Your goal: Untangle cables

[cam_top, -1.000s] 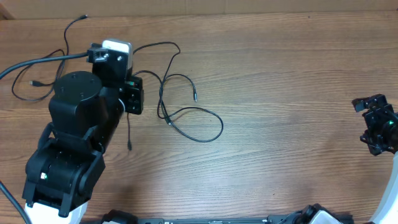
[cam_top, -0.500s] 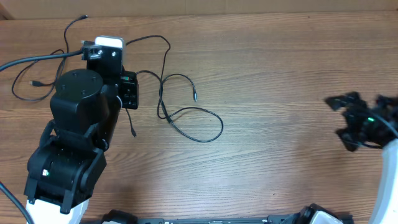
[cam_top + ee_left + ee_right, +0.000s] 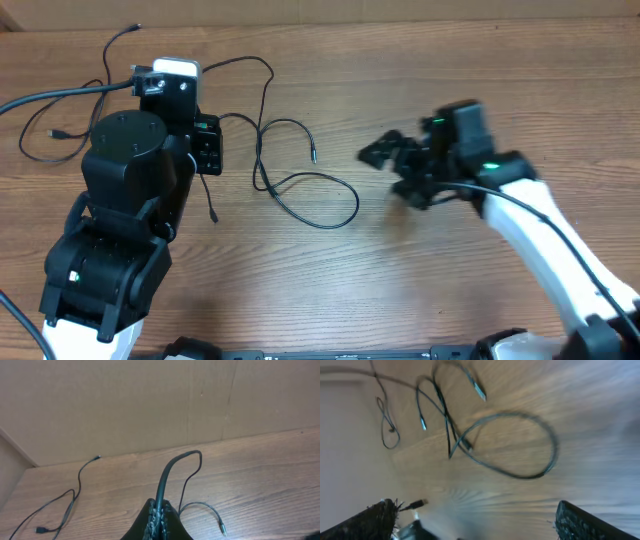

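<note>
My right gripper goes to the left in the overhead view and down onto the loop's far strand (image 3: 301, 174) (image 3: 492, 417) next, since that stretch bows clear of the crossing cables.
Thin black cables lie on the wooden table. My left gripper (image 3: 205, 150) is shut on one cable (image 3: 265, 80); in the left wrist view that cable (image 3: 167, 472) arcs up out of the closed jaws (image 3: 161, 514). The cable loop (image 3: 335, 205) with a plug end (image 3: 313, 155) lies right of the left arm, and another plug end (image 3: 213, 215) hangs below the gripper. A separate cable (image 3: 103, 70) lies at the far left. My right gripper (image 3: 392, 172) is open and empty, just right of the loop; its blurred wrist view shows the loop (image 3: 540, 467) ahead of the wide-apart fingers (image 3: 477, 525).
A thicker black cord (image 3: 50, 98) runs from the left edge to the left arm. A cardboard wall (image 3: 150, 400) stands behind the table's far edge. The left arm's base (image 3: 100, 280) fills the front left corner.
My right arm has swept left from the right edge to the middle of the table, close to the cable loop. My left gripper shifted slightly back with its cable, then stayed still.
</note>
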